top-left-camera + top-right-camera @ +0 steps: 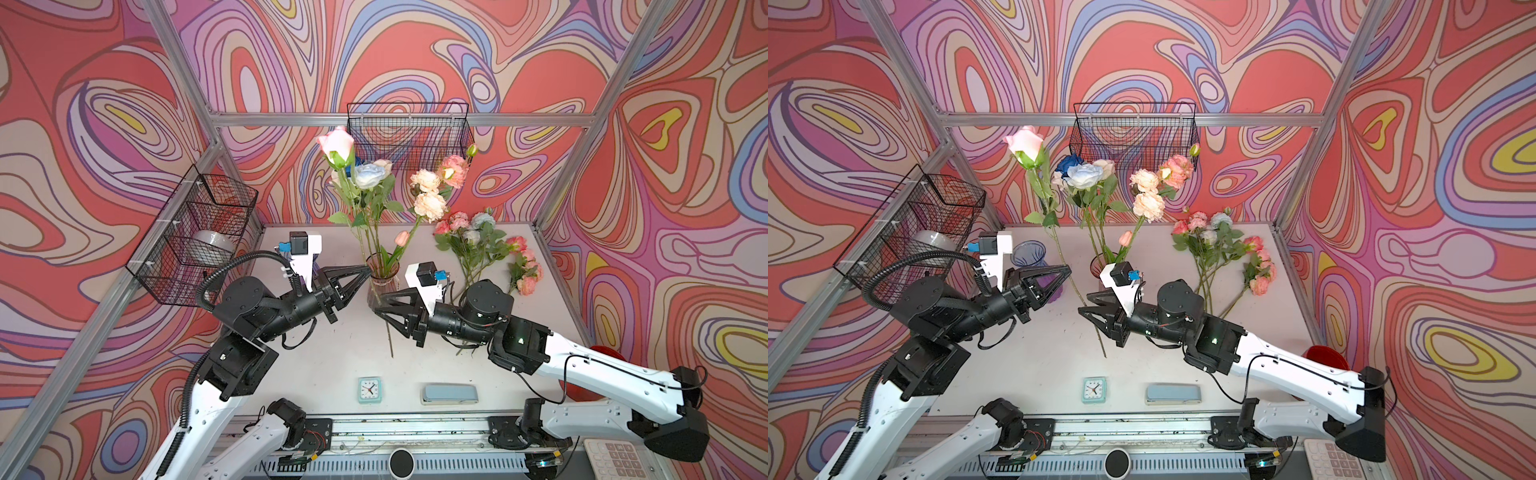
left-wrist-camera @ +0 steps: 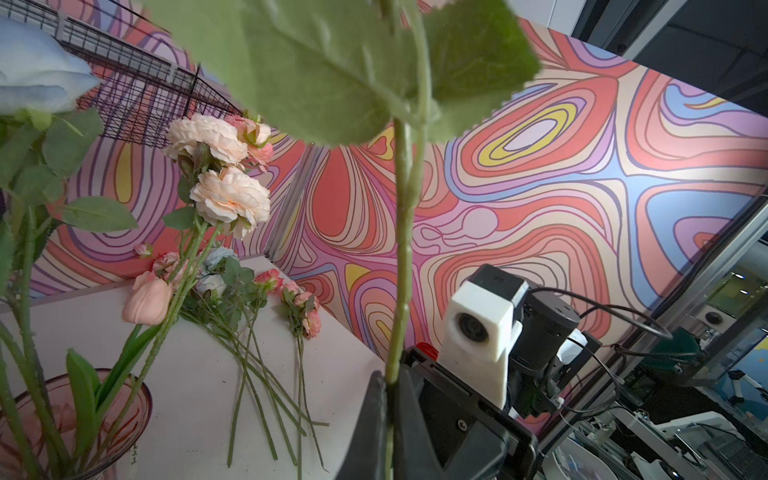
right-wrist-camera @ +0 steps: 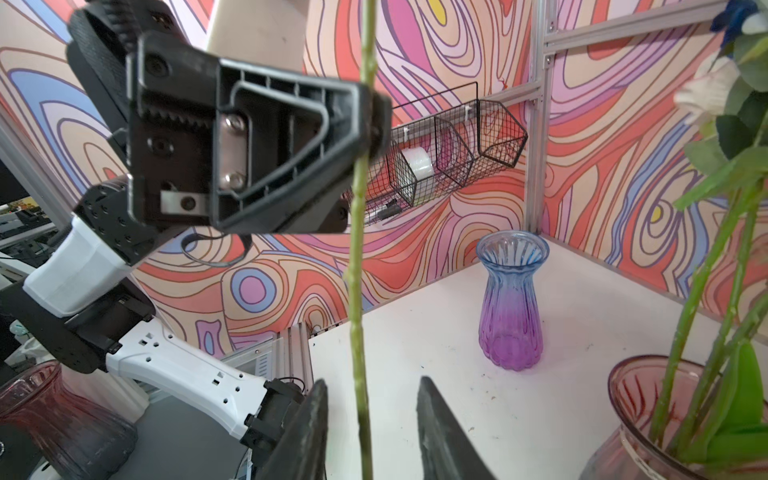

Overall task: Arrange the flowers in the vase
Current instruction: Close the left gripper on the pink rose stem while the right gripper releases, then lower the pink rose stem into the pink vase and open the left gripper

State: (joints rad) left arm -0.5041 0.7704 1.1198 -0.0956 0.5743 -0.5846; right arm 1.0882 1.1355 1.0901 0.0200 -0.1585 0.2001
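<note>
The pink vase's opening [image 1: 382, 264] [image 2: 72, 424] is outward of my left gripper and below it, so I will lift the low-hanging end of the rose's stem above the opening, move outward, go down and let go.
A tall pink rose [image 1: 337, 143] [image 1: 1025, 143] stands nearly upright, its stem [image 2: 402, 249] [image 3: 356, 291] ending above the table. My left gripper [image 1: 369, 270] [image 1: 1068, 270] [image 2: 388, 390] is shut on that stem, halfway up. Lower down, my right gripper [image 1: 377, 303] [image 1: 1084, 302] [image 3: 370, 390] is open, with the stem passing between its jaws and touching neither. Just behind, the pink glass vase [image 1: 382, 278] [image 2: 124, 399] [image 3: 623, 386] holds several flowers [image 1: 370, 174]. More flowers [image 1: 478, 245] [image 1: 1217, 245] lie on the table at the back right.
A blue-purple vase [image 1: 1027, 253] [image 3: 511, 307] stands empty at the back left. Wire baskets hang on the left wall [image 1: 199, 232] and the back wall [image 1: 409, 133]. A small clock [image 1: 369, 390] and a blue case [image 1: 449, 394] lie near the front edge.
</note>
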